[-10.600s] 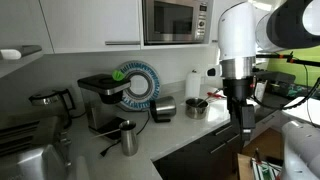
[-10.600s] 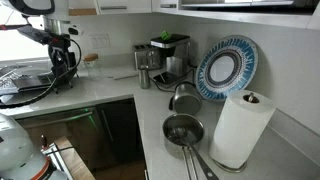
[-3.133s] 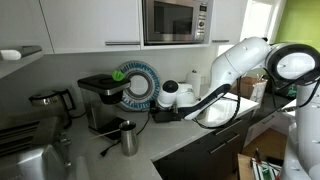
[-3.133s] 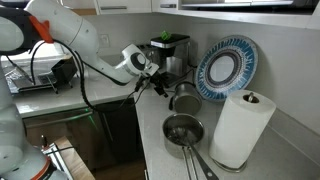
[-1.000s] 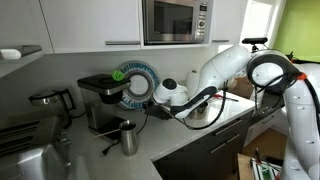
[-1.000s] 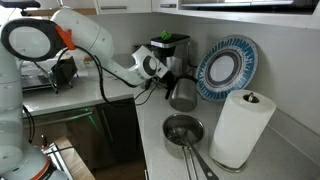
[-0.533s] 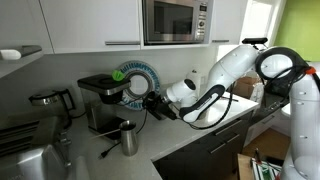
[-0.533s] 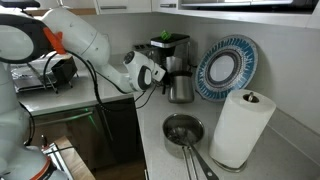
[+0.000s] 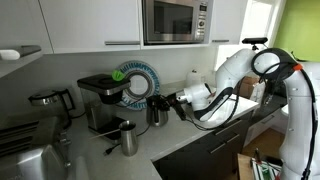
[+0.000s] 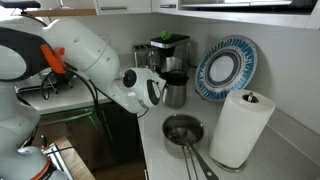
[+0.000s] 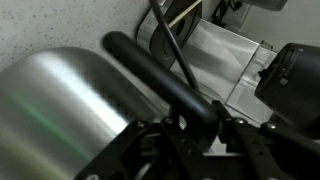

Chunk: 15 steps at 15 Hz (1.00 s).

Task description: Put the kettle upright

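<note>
The kettle (image 9: 158, 113) is about upright, so my gripper should next move toward the blue patterned plate, onto the bare counter before it, and release the dark handle.
The kettle (image 9: 158, 113) is small, squat and shiny steel, and stands about upright on the white counter (image 9: 150, 150) in front of the blue patterned plate (image 9: 138, 85). In an exterior view the kettle (image 10: 177, 91) is beside the coffee machine (image 10: 168, 50). My gripper (image 9: 172, 104) reaches in from the side. In the wrist view the gripper (image 11: 195, 125) is shut on the kettle's dark bar handle (image 11: 160, 80), with the kettle's steel body (image 11: 60, 110) filling the left. I cannot tell whether the base touches the counter.
A taller steel jug (image 9: 128, 138) stands near the counter's front edge. A small steel pot (image 10: 183, 130) and a paper towel roll (image 10: 240, 125) sit further along. A microwave (image 9: 175, 20) hangs above. My arm (image 10: 85, 55) spans the counter.
The kettle has turned from lying on its side to about upright and shifted towards the coffee machine. My gripper closed on its handle and swung round with it.
</note>
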### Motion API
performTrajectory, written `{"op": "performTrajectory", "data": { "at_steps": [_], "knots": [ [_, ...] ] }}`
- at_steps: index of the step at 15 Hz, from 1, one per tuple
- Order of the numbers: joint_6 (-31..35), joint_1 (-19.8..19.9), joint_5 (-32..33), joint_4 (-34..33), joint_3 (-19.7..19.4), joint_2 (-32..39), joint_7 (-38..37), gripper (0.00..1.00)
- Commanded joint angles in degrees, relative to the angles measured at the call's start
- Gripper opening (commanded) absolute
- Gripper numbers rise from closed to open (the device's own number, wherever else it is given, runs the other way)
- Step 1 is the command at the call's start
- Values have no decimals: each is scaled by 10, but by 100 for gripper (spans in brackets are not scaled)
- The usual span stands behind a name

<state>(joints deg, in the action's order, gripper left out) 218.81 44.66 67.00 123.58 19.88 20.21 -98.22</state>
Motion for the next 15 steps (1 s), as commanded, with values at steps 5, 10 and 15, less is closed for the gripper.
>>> {"op": "performTrajectory", "data": {
  "at_steps": [5, 10, 15],
  "knots": [
    [-3, -1, -44, -22, -2, 7, 24, 12],
    [-78, -29, -194, -35, -25, -7, 123, 61],
    [-151, -86, -350, -42, -73, -20, 223, 77]
  ]
}}
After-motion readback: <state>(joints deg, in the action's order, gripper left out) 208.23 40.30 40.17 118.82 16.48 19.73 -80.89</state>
